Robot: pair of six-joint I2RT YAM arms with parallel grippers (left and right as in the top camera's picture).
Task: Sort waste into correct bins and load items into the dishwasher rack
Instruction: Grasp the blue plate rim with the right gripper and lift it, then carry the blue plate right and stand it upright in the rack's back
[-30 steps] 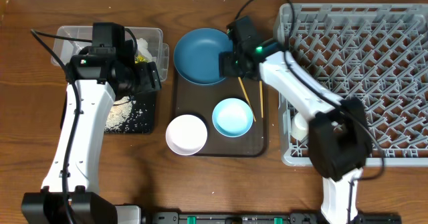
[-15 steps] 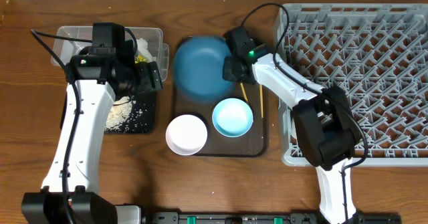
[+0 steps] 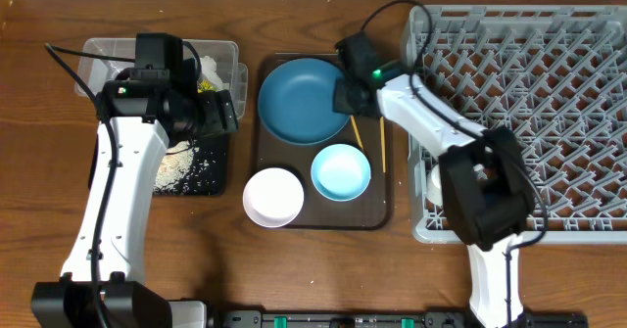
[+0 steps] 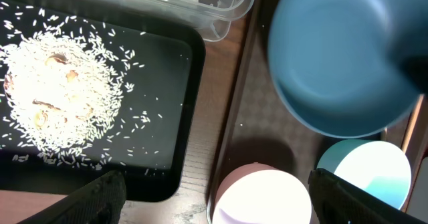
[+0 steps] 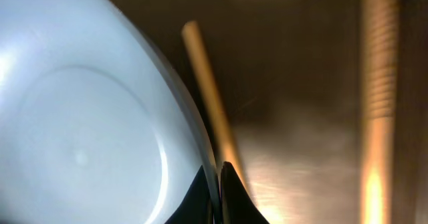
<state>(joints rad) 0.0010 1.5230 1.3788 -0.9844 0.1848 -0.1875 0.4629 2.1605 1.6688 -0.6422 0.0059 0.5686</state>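
The right gripper carries the plate right in the overhead view to the grey dishwasher rack's empty far end next. Then it tilts the plate upright and releases it.
The dark blue plate is held up above the back of the brown serving tray. My right gripper is shut on the plate's right rim; in the right wrist view the fingers pinch the edge of the plate, with a chopstick just beyond. The chopsticks lie right of the plate. On the same tray sit the light blue bowl and the white bowl. My left gripper hangs open and holds nothing above the black tray of rice.
The grey dishwasher rack fills the right side, with a small white cup at its left edge. The clear tub at the back left holds a napkin and a snack wrapper.
My right gripper has closed on the plate's rim, and the plate has shifted a little toward the front right. The left arm has stayed put.
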